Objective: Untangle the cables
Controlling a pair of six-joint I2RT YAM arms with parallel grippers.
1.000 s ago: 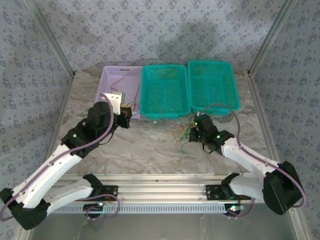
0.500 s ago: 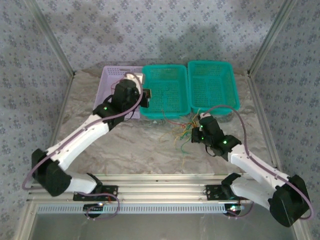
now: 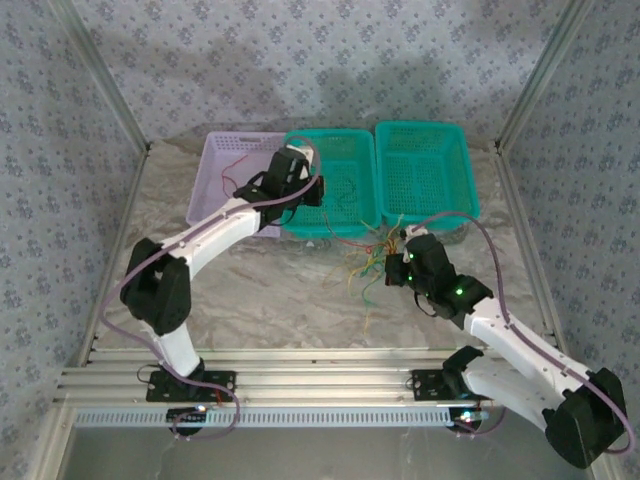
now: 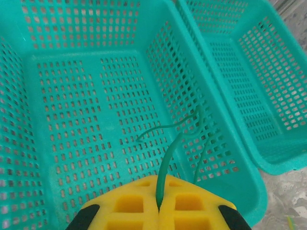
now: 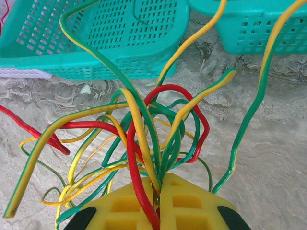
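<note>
I will next lower the single green cable with my left gripper toward the perforated bottom of the middle teal basket (image 4: 91, 158), and then I will release it there.
A tangle of red, green and yellow cables (image 3: 365, 268) lies on the marble table in front of the teal baskets. My right gripper (image 5: 158, 194) is shut on several strands of that bundle (image 5: 144, 139), which fan out upward from the yellow pads. My left gripper (image 4: 159, 203) is shut on a single green cable (image 4: 168, 153) and hangs over the middle teal basket (image 4: 91, 158). In the top view the left gripper (image 3: 310, 190) sits above that basket's left side. The right gripper (image 3: 393, 266) is at the tangle's right edge.
A lilac basket (image 3: 225, 160) at the back left holds a red cable (image 3: 236, 160). The middle teal basket (image 3: 340, 225) and the right teal basket (image 3: 425, 135) stand side by side behind the tangle. Metal frame rails border the table.
My left arm has swung right from the lilac basket to over the middle teal basket, carrying the green cable. The right arm shifted slightly and keeps its hold on the bundle.
</note>
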